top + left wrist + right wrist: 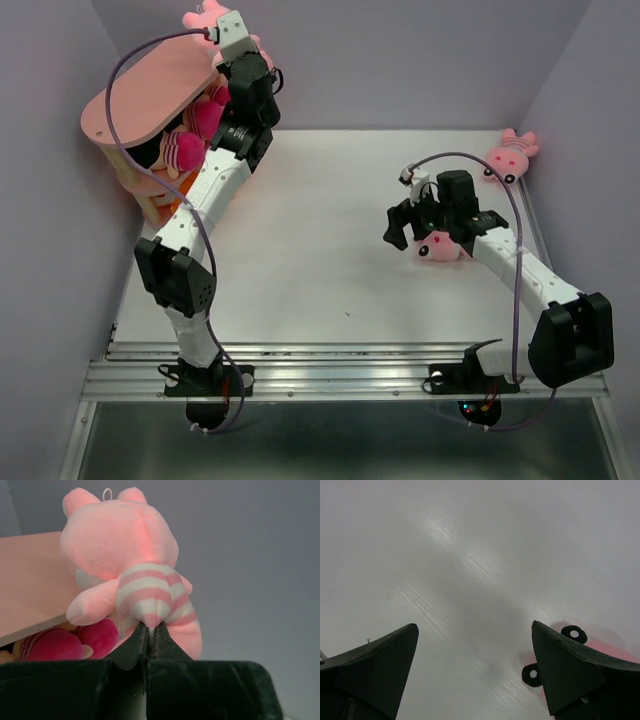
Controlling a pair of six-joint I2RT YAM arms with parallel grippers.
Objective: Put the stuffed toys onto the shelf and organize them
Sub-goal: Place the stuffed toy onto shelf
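I will move my left gripper to the left in the top view, over the far end of the shelf's top board [186, 52] [47, 567], and let go of the toy, because that spot is bare.
My left gripper [150, 626] is shut on the bottom end of a light pink striped stuffed toy [125, 555], which it holds up beside the top board of the pink shelf [25, 580]. From above, that gripper [217, 33] and its toy [200, 16] are at the shelf's [145, 90] far end. Magenta-clothed dolls [203, 118] lie on a lower tier. My right gripper [408, 226] is open just above the table, right beside another pink toy [441, 248]. In the right wrist view, that toy's black eyes [573, 633] and part of its pink head peek out behind the right finger. Nothing is between the right gripper's [474, 625] fingers.
A third pink striped toy [512, 155] lies at the table's far right edge, near the purple wall. The white table [330, 280] lies between the two arms. An orange shape [185, 205] shows low in the shelf beside the left arm.
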